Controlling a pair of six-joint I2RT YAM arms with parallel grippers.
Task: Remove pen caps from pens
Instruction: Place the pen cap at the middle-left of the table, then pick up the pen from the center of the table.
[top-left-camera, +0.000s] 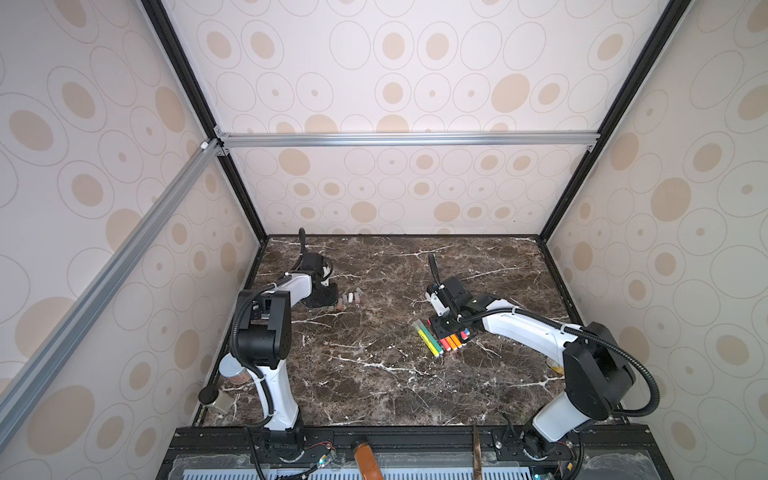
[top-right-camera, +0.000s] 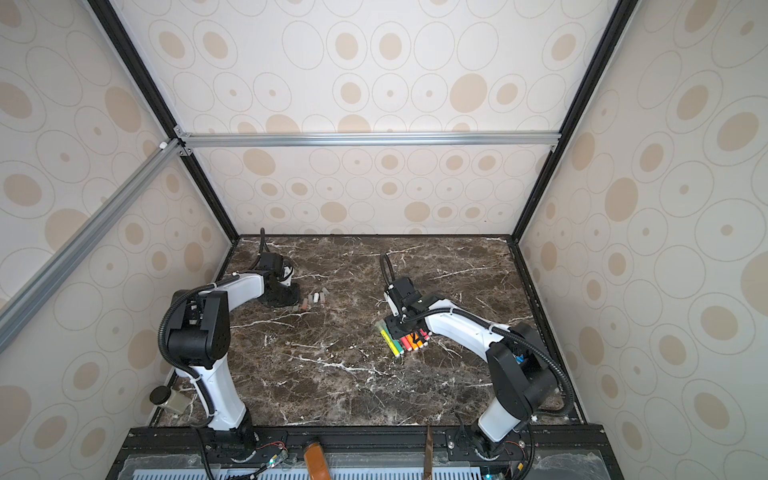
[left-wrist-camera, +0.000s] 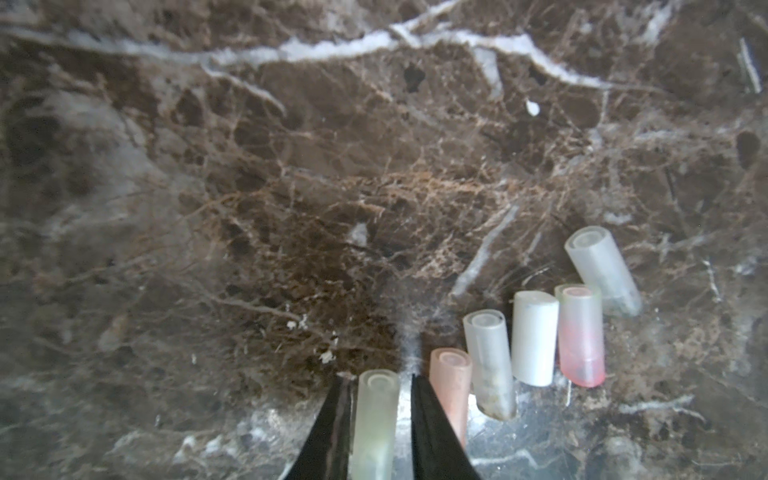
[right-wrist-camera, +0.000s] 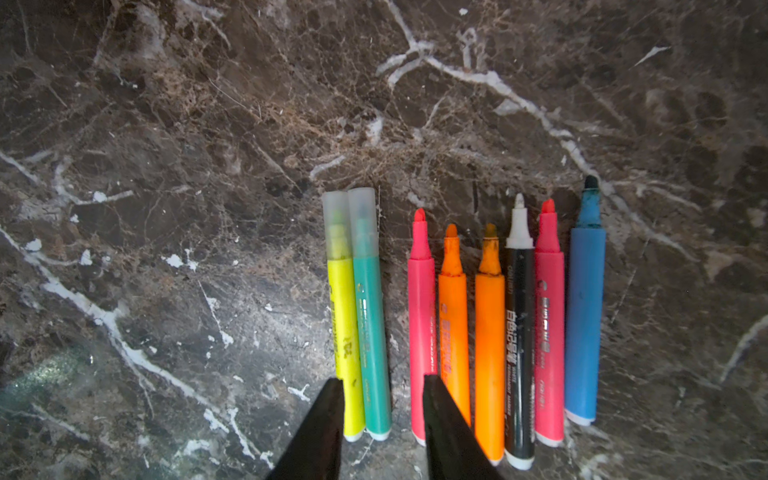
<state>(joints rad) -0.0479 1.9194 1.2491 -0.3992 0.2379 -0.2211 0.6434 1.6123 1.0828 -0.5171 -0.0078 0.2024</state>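
My right gripper is about to pass the green pen and lower over the yellow pen's body (top-left-camera: 428, 340) (right-wrist-camera: 346, 345) to close there, as the yellow pen still has its cap.
Several pen caps (left-wrist-camera: 534, 336) lie side by side on the marble table, seen in both top views (top-left-camera: 351, 298) (top-right-camera: 316, 300); one is reddish (left-wrist-camera: 582, 336). My left gripper (left-wrist-camera: 380, 376) is low over their near end. Its jaws stand slightly open around a pale greenish cap (left-wrist-camera: 376, 415), with a gap on one side. Several pens (top-left-camera: 440, 338) lie in a row under my right gripper (right-wrist-camera: 382, 379). The yellow pen (right-wrist-camera: 343, 324) and green pen (right-wrist-camera: 370, 324) wear caps. The red, orange, black and blue pens (right-wrist-camera: 584, 324) show bare tips. My right gripper is open, straddling the yellow and green pens' back ends.
A small jar with a black lid (top-left-camera: 214, 400) and a round tin (top-left-camera: 232, 368) stand by the left arm's base. A brown bottle (top-left-camera: 365, 459) lies on the front rail. Patterned walls close in the table (top-left-camera: 374, 374) on three sides.
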